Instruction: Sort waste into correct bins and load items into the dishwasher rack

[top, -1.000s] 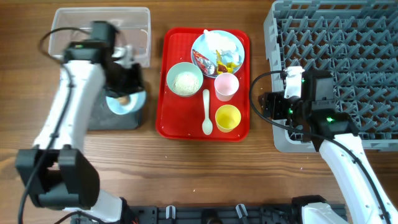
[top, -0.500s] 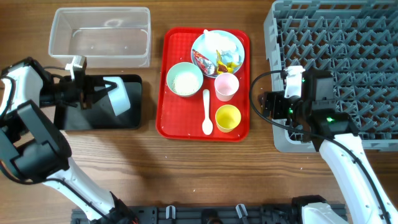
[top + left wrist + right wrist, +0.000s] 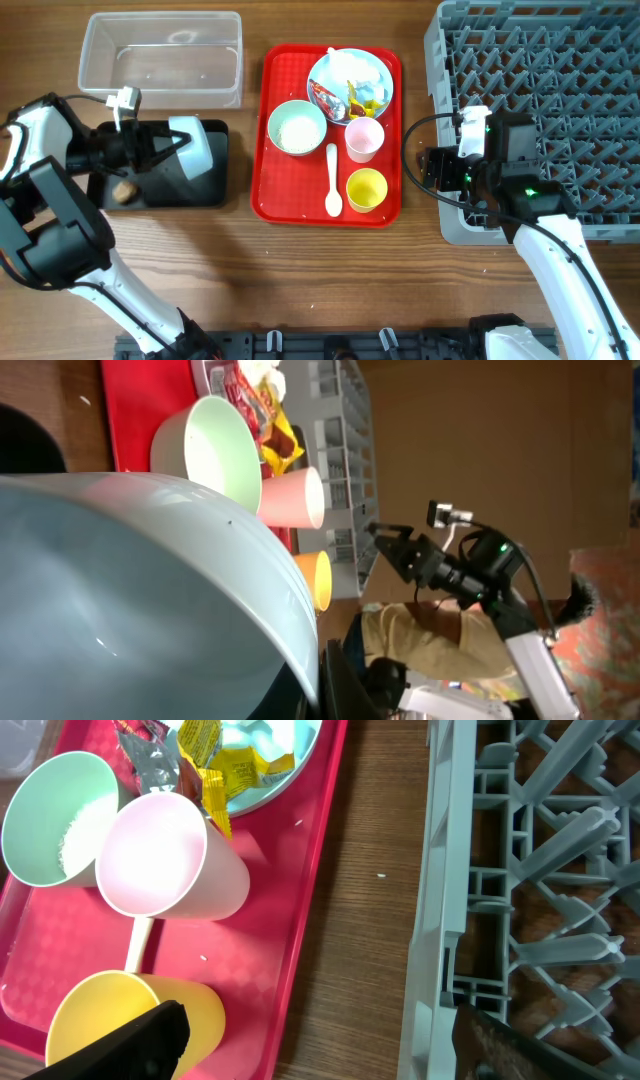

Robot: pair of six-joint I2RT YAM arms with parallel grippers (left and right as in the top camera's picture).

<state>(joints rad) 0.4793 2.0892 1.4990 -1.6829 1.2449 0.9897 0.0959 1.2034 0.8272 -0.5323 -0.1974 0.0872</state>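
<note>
My left gripper turns its tipped bowl upright next and lowers it onto the red tray's near corner (image 3: 286, 188) by the black tray.
My left gripper (image 3: 172, 147) is shut on the rim of a pale blue bowl (image 3: 197, 150), held on its side over the black tray (image 3: 205, 190). That bowl (image 3: 130, 590) fills the lower left of the left wrist view, with the left gripper (image 3: 320, 685) pinching its rim. A brown lump (image 3: 124, 190) lies in the black tray. The clear tub (image 3: 160, 55) stands behind it. My right gripper (image 3: 438, 170) is open and empty over bare wood between the yellow cup (image 3: 130, 1020) and the grey rack (image 3: 540, 110); in its wrist view the right gripper (image 3: 320, 1050) spans that gap.
The red tray (image 3: 285, 200) carries a bowl of rice grains (image 3: 297, 128), a pink cup (image 3: 364, 138), a yellow cup (image 3: 366, 188), a white spoon (image 3: 332, 180) and a blue plate (image 3: 385, 90) with wrappers (image 3: 355, 98) and tissue (image 3: 350, 65).
The bowl in my left gripper has gone from upright with the lump in it to lying on its side. The brown lump now lies in the black tray. The right arm has stayed put.
</note>
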